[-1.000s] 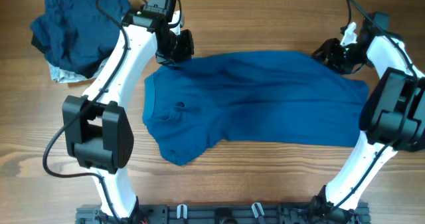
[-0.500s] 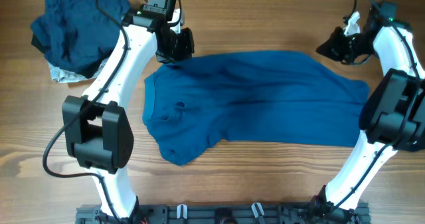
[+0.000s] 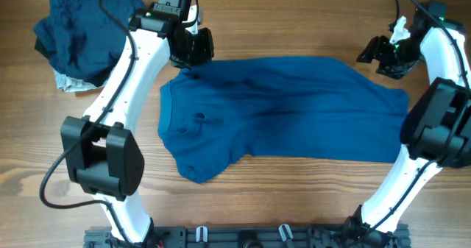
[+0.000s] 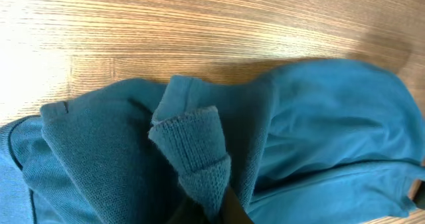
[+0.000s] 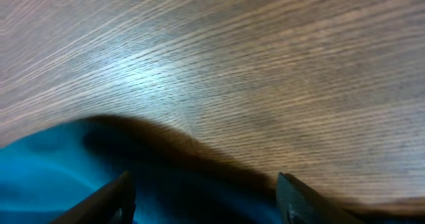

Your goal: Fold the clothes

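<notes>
The left gripper draws its raised cuff back over the shirt's near cloth [image 3: 194, 96] next and releases it there, since the sleeve sits bunched at the shirt's far edge.
A blue polo shirt [image 3: 280, 108] lies spread across the middle of the wooden table, collar to the left. My left gripper [image 3: 193, 57] is shut on the shirt's ribbed sleeve cuff [image 4: 196, 154] at the shirt's upper left corner, holding it bunched and slightly raised. My right gripper [image 3: 375, 53] is open and empty, hovering just above and beyond the shirt's upper right edge. In the right wrist view its two fingertips [image 5: 206, 197] spread wide over the dark shadowed cloth [image 5: 40, 171] and bare wood.
A pile of dark navy clothes [image 3: 85, 34] with a pale garment beneath lies at the back left corner. The arms' mounting rail [image 3: 243, 237] runs along the front edge. Bare wood [image 3: 294, 196] lies in front of the shirt.
My right gripper let go of the shirt's upper right edge, opened, and rose back and to the right. My left gripper kept its hold, its arm shifting slightly.
</notes>
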Motion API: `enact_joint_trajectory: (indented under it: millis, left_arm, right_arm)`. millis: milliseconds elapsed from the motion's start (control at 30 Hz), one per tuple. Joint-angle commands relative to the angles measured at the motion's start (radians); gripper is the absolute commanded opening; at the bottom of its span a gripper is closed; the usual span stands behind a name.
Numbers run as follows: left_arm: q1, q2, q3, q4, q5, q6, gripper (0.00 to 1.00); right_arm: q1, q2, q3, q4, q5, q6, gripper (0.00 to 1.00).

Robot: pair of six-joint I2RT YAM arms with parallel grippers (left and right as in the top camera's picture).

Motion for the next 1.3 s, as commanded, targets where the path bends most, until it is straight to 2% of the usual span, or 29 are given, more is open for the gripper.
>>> enact_joint_trajectory:
  millis: [0,167,400,467,500,700,967,1133,1267]
  left_arm:
    - [0.001,-0.026,0.008,-0.003,-0.01,0.024,0.04]
    - [0.001,-0.026,0.008,-0.003,-0.01,0.024,0.04]
    - [0.001,-0.026,0.008,-0.003,-0.01,0.023,0.04]
    - [0.001,-0.026,0.008,-0.003,-0.01,0.024,0.04]
    - [0.001,-0.026,0.008,-0.003,-0.01,0.023,0.04]
    - [0.001,-0.026,0.008,-0.003,-0.01,0.024,0.05]
    - [0.001,-0.026,0.008,-0.004,-0.01,0.024,0.04]
    - [0.001,-0.052,0.008,-0.022,-0.01,0.024,0.04]
    - [0.001,-0.098,0.008,-0.051,-0.051,0.024,0.04]
  right_arm:
    - [0.001,0.059,-0.013,0.011,-0.122,-0.077,0.67]
    - [0.006,0.114,-0.013,0.013,-0.2,-0.104,0.61]
    - [0.024,0.122,-0.013,0.013,-0.353,-0.129,0.61]
    - [0.036,0.122,-0.013,0.009,-0.388,-0.13,0.57]
    - [0.041,0.122,-0.013,0.008,-0.404,-0.13,0.54]
    - [0.047,0.122,-0.013,-0.014,-0.438,-0.127,0.04]
    - [0.044,0.098,-0.009,-0.046,-0.424,-0.125,0.04]
    - [0.043,0.032,-0.009,-0.083,-0.106,0.033,0.04]
    - [0.043,-0.066,-0.009,-0.09,-0.018,0.124,0.04]
